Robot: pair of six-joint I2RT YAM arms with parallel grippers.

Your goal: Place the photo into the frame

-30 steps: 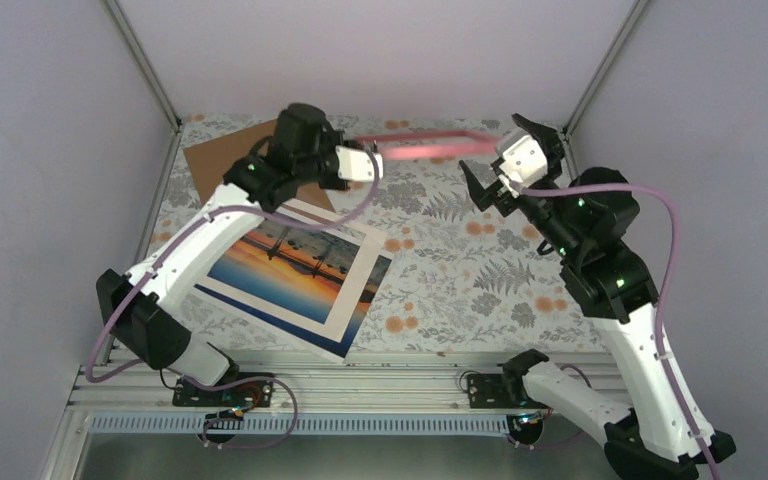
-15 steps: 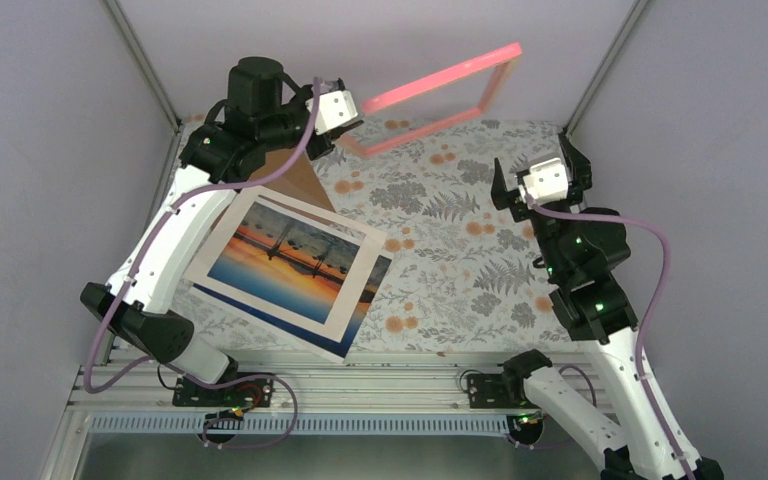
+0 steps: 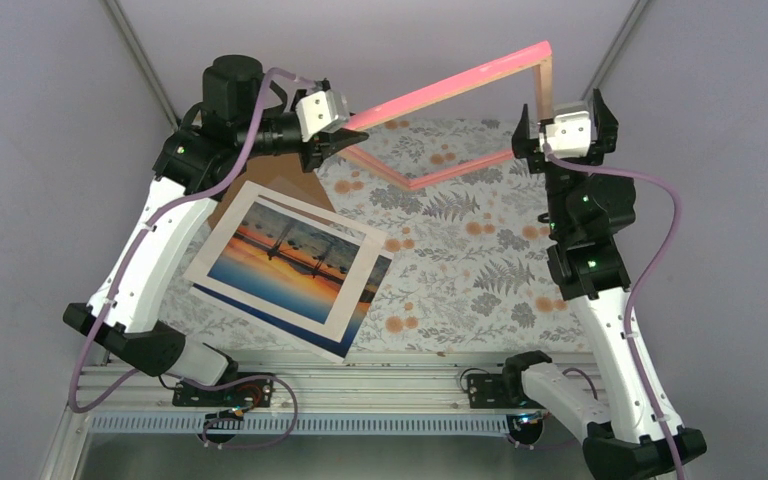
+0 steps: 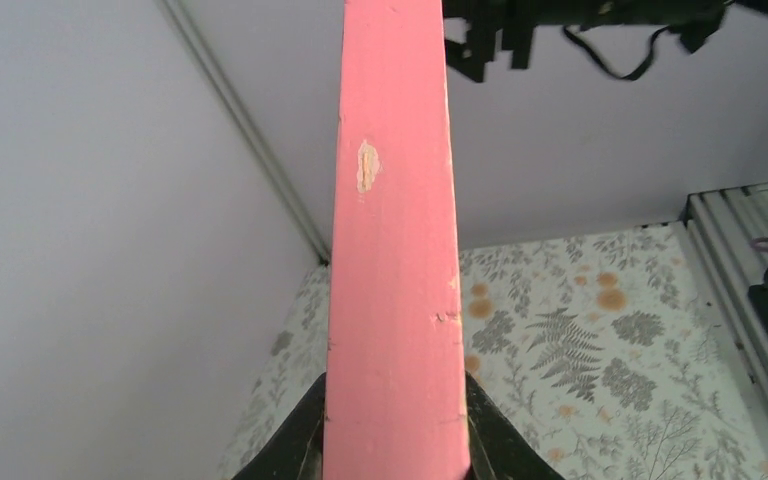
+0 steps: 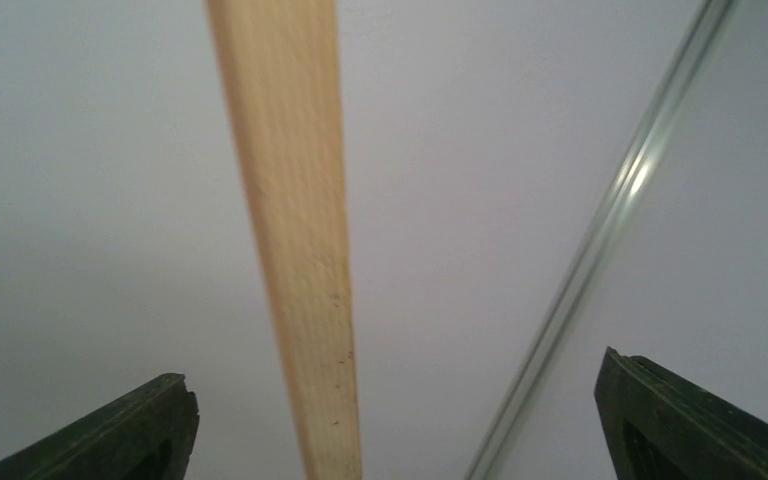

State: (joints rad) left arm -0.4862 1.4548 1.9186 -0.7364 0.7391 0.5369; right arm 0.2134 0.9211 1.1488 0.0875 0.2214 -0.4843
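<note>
The frame's pale wood edge is still clear of both spread fingers, so my right gripper will next move outward until it sits deeper between them, then close.
The pink frame hangs tilted in the air over the back of the table. My left gripper is shut on its left end; in the left wrist view the pink bar fills the gap between the black fingers. My right gripper is open at the frame's right end. In the right wrist view the frame's pale wood edge runs between the spread fingers without touching them. The sunset photo lies flat on the table at front left, under the left arm.
A brown cardboard sheet lies behind the photo, mostly covered by it and by the arm. A dark blue edge shows under the photo. Grey walls and metal corner posts close in the back.
My left gripper has swung the frame higher, toward the right. My right gripper has risen and moved back to the frame's right end.
</note>
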